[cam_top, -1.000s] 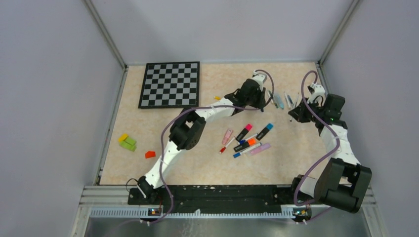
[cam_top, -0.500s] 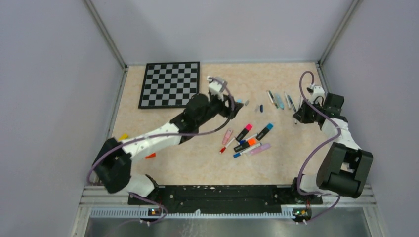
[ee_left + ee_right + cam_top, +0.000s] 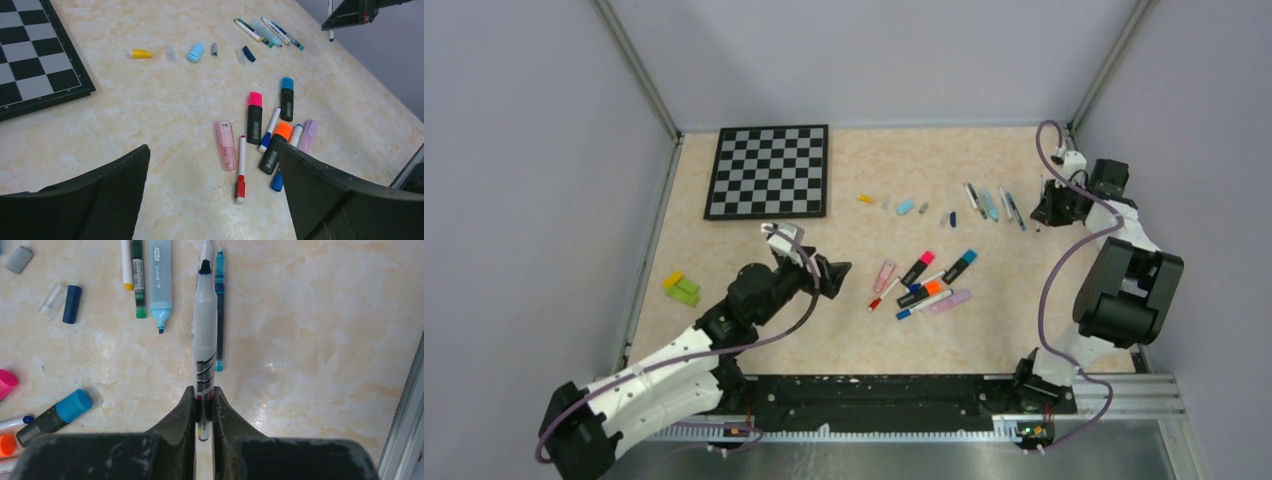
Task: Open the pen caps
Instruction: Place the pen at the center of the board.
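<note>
The table beside the teal pen is clear, so my right gripper will next move past that pen toward the metal bar, then lower to the table.
My left gripper (image 3: 214,148) hangs open and empty above the table, near a cluster of capped pens: a pink highlighter (image 3: 225,145), a red-capped thin pen (image 3: 241,167), and black markers with pink (image 3: 255,99), blue (image 3: 287,83) and orange (image 3: 282,131) caps. Loose pen caps lie in a row beyond: yellow (image 3: 139,54), light blue (image 3: 195,52), grey (image 3: 214,48), dark blue (image 3: 248,53). At the far right, my right gripper (image 3: 204,402) is shut on a white pen (image 3: 204,340) with a bare black tip, held above the table.
Uncapped pens lie under the right gripper: a green one (image 3: 138,280), a light blue highlighter (image 3: 160,280) and a teal one (image 3: 219,310). A chessboard (image 3: 769,170) lies at the far left and a yellow-green block (image 3: 682,288) at the near left. A metal rail (image 3: 405,405) borders the right side.
My left gripper has opened and the left arm has swung back from the far pens to the near left. The right gripper has moved a little farther back with its pen.
</note>
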`<state>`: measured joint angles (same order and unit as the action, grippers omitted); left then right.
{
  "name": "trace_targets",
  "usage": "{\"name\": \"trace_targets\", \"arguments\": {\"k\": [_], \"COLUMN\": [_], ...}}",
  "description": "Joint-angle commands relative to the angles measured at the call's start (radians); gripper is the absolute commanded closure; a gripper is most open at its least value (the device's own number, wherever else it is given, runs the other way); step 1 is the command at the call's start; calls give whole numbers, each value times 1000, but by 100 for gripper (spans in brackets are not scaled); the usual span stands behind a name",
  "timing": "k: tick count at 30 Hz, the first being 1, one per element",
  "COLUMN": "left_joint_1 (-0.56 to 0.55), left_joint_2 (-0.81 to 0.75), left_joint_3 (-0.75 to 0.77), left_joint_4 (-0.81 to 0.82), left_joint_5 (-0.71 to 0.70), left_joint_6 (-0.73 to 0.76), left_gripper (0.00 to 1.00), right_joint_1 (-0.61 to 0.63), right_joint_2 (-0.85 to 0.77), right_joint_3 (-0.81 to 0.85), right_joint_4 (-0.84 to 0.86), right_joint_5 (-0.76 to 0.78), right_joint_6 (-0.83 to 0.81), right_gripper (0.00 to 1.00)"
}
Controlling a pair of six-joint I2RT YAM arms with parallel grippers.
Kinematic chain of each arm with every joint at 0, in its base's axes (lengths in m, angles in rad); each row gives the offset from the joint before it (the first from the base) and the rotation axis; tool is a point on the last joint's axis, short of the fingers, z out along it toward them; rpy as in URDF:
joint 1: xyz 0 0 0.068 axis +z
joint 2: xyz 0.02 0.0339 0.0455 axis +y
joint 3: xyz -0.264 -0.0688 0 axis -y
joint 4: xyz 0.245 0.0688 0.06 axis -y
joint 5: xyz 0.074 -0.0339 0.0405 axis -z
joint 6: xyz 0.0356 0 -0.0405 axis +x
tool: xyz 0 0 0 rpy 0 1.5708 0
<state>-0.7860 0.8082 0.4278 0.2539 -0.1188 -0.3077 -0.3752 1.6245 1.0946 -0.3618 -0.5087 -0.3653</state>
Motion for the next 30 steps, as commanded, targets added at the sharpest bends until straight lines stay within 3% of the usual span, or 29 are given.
{"name": "trace_targets", "arguments": {"k": [1, 8, 30], "left_joint_1": [4, 5, 5], "left_joint_2": [-137, -225, -218], "left_joint_3": [-83, -115, -134], "left_joint_4": [-35, -105, -95], "left_joint_5": [-67, -89, -47], "left_joint_6": [-61, -110, -198], "left_gripper": [1, 1, 1], "right_joint_1": [-7, -9, -41], "right_joint_2": [51, 123, 339], "right_joint_3": [88, 168, 416], "right_joint_4": [-37, -70, -193], "right_joint_5": [15, 39, 38], "right_joint_6": [-42, -64, -116], "right_gripper": [100, 100, 100]}}
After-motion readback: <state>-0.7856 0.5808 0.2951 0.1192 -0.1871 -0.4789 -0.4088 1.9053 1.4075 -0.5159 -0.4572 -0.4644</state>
